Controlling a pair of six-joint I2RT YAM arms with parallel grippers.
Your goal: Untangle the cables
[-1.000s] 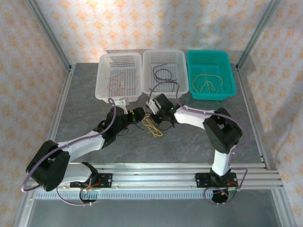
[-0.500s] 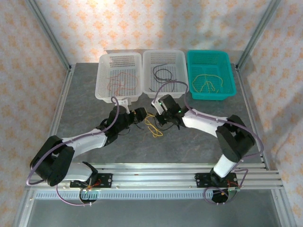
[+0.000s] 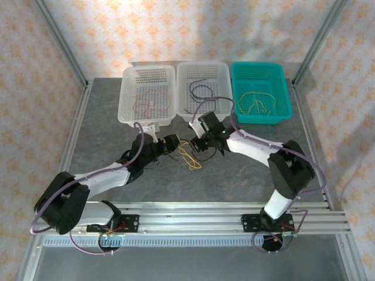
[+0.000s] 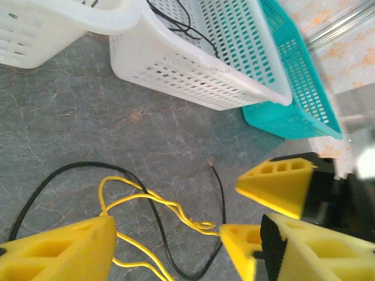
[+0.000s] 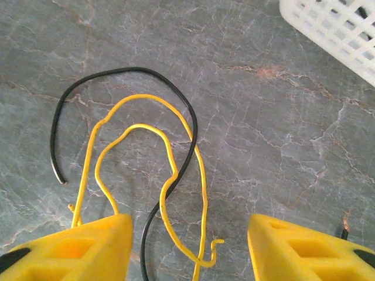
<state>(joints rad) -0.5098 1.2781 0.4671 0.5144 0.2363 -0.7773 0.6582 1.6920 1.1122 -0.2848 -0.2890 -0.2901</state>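
My right gripper is open around the spot where the yellow cable's hooked end (image 5: 210,255) lies, clear of the black cable. It should go down toward the table onto that end.
A yellow cable (image 3: 189,157) and a black cable (image 5: 126,70) lie crossed over each other on the grey table (image 3: 105,134), between my two grippers. My left gripper (image 3: 173,142) is open, and in the left wrist view both strands run between its yellow fingers (image 4: 58,252). My right gripper (image 3: 198,143) faces it from the right, also open. In the right wrist view the yellow cable (image 5: 146,96) loops on the table between the fingertips, free of both. The black cable (image 4: 64,170) arcs around the yellow cable (image 4: 152,199).
Three baskets stand along the back: a white basket (image 3: 130,111) with a reddish-brown cable, a white basket (image 3: 183,70) with a black cable, and a teal basket (image 3: 284,111) with yellow cables. The middle basket's wall (image 4: 193,70) is close behind the grippers.
My right gripper was partly open a second ago and has opened wider; the yellow cable now lies loose between its fingers. The left arm has barely moved.
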